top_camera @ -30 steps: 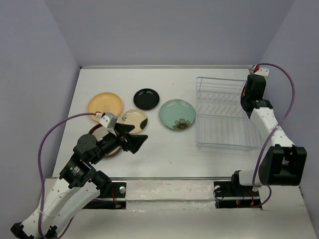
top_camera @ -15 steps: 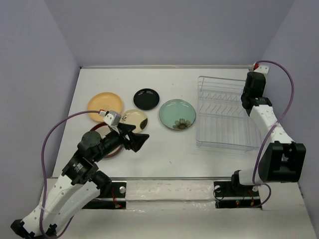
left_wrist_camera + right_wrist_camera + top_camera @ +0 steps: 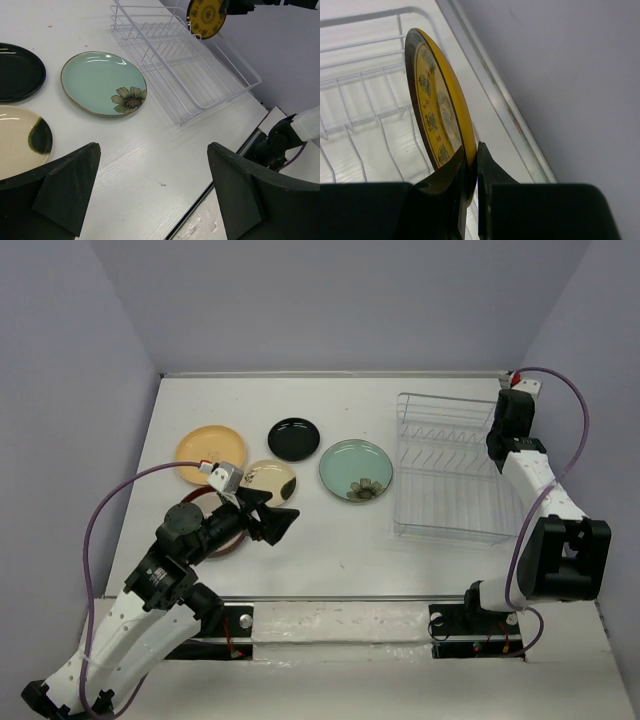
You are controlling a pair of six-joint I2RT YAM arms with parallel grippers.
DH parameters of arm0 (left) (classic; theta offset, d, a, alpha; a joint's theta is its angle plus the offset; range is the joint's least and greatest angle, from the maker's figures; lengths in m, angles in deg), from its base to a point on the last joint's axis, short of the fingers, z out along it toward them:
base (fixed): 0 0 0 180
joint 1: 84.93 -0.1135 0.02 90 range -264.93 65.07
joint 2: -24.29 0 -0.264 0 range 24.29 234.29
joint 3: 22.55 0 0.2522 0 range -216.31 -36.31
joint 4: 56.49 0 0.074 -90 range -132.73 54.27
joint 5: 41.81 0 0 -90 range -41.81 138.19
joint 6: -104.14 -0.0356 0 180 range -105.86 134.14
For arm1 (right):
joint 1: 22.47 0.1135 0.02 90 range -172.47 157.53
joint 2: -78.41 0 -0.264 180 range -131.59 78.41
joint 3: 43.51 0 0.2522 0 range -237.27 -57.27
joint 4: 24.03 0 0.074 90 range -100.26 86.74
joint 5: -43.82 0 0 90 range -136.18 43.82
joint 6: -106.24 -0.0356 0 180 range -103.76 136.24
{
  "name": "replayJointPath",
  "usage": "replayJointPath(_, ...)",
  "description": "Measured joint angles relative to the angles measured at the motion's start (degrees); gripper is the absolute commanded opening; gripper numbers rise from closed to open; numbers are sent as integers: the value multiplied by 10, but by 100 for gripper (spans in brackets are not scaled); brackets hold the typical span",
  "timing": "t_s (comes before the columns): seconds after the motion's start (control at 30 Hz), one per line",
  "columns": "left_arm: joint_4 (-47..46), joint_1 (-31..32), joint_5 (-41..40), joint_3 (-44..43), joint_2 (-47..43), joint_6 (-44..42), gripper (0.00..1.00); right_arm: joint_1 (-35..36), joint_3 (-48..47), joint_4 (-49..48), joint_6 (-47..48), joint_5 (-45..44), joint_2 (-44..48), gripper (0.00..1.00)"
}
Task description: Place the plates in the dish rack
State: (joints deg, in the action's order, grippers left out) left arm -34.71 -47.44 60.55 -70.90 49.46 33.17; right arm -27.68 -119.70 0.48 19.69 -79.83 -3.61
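Observation:
My right gripper should next move away from the side of the rack and bring the amber-brown patterned plate point(image 3: 439, 107) down into the rack's end slot, because the plate hangs on edge above empty wires.
My right gripper point(image 3: 471, 161) is shut on the rim of the amber-brown patterned plate point(image 3: 439, 107) and holds it upright on edge above the far right corner of the white wire dish rack point(image 3: 445, 512). The left wrist view shows this plate point(image 3: 206, 17) above the rack point(image 3: 235, 65). My left gripper point(image 3: 272, 521) is open and empty, high over bare table. The teal flower plate point(image 3: 356, 470), black plate point(image 3: 294, 439), cream plate point(image 3: 270, 478) and orange-yellow plate point(image 3: 211, 453) lie flat on the table. A red-brown rimmed plate point(image 3: 203, 512) lies partly under my left arm.
The rack's upright tines point(image 3: 365, 92) hold no plates. The table's right edge and the side wall point(image 3: 560, 75) run close beside the held plate. The near table edge point(image 3: 210, 195) runs at a slant past the right finger in the left wrist view.
My left arm has moved slightly to the right and down. My right gripper has shifted a little to the right with the plate, and the rack has nudged slightly.

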Motion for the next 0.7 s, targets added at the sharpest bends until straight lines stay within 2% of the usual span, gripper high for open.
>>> replayJointPath(0.2, 0, 0, 0, 0, 1, 0, 99, 0, 10, -2, 14, 70, -5, 7)
replayJointPath(0.33, 0, 0, -4, 0, 11, 0, 99, -8, 9, -10, 28, 118, -36, 13)
replayJointPath(0.4, 0, 0, -5, 0, 20, 0, 99, -9, 5, -7, 30, 144, -61, 29)
replayJointPath(0.43, 1, 0, -6, 0, 26, 0, 99, -8, 1, -6, 33, 148, -75, 53)
replayJointPath(0.47, 1, 0, -7, 0, 33, 1, 99, -9, -5, -5, 33, 159, -79, 66)
replayJointPath(0.53, 3, 0, -9, 0, 44, 1, 99, -7, -17, -4, 34, 170, -88, 80)
replayJointPath(0.63, 7, 0, -15, 0, 67, 6, 99, -2, -39, 7, 26, 168, -94, 87)
replayJointPath(0.7, 8, 0, -17, 0, 83, 16, 99, -2, -65, 29, 9, 163, -94, 88)
